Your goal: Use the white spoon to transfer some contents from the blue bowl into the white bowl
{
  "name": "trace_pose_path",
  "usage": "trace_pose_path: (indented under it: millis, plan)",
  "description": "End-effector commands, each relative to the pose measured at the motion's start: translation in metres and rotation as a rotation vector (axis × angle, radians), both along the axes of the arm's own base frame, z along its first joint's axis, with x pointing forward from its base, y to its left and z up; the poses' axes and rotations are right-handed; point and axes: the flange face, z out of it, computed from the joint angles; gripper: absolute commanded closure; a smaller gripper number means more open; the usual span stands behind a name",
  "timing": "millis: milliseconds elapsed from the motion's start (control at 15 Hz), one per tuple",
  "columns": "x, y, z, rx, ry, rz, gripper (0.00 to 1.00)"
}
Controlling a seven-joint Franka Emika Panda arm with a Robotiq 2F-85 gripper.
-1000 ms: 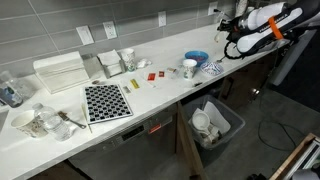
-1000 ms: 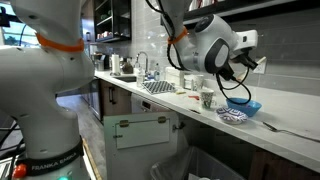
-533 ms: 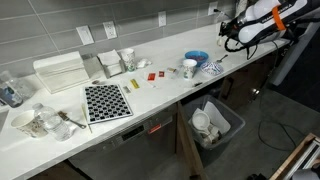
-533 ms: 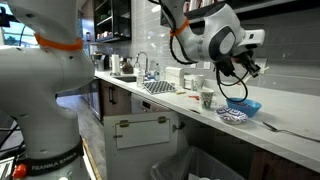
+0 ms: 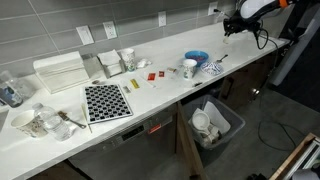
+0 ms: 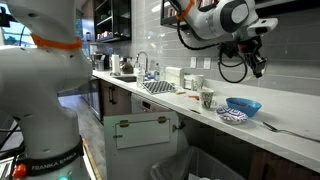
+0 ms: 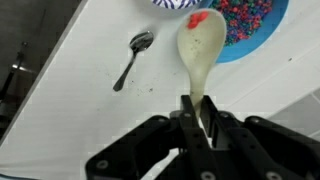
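Observation:
The white spoon needs to go onto the bare counter (image 6: pixel 280 140) (image 7: pixel 88 70) beside the metal spoon. My gripper needs to move down and to its left in the wrist view and let go of the white spoon there.
My gripper (image 7: pixel 197 110) is shut on the handle of the white spoon (image 7: pixel 200 48). The spoon's scoop carries a few small red pieces. In the wrist view the spoon hangs high above the counter, beside the blue bowl (image 7: pixel 252 22), which holds colourful bits. In both exterior views the gripper (image 5: pixel 232 24) (image 6: pixel 258 62) is raised well above the blue bowl (image 5: pixel 196 58) (image 6: pixel 243 105). The small white bowl (image 5: pixel 214 68) (image 6: pixel 231 116) stands next to the blue bowl. The white bowl is at the top edge of the wrist view.
A metal spoon (image 7: pixel 133 58) (image 6: pixel 275 127) lies on the white counter. A blue-and-white patterned piece (image 5: pixel 211 69) (image 6: pixel 232 116) sits by the bowls. A black-and-white grid mat (image 5: pixel 105 101), containers and glassware stand further along. An open bin (image 5: pixel 212 122) is below the counter edge.
The arm has lifted up and away from the blue bowl, carrying the white spoon with it. The bowls have not moved.

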Motion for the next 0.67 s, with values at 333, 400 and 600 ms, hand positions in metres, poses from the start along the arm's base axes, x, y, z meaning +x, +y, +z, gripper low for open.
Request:
trace_pose_path:
  millis: [333,400,600]
  plan:
    - [0.053,-0.034,-0.041,0.131,0.188,-0.087,0.97]
    - [0.059,-0.042,-0.047,0.140,0.189,-0.095,0.97]
    - [0.068,-0.066,-0.060,0.171,0.181,-0.121,0.97]
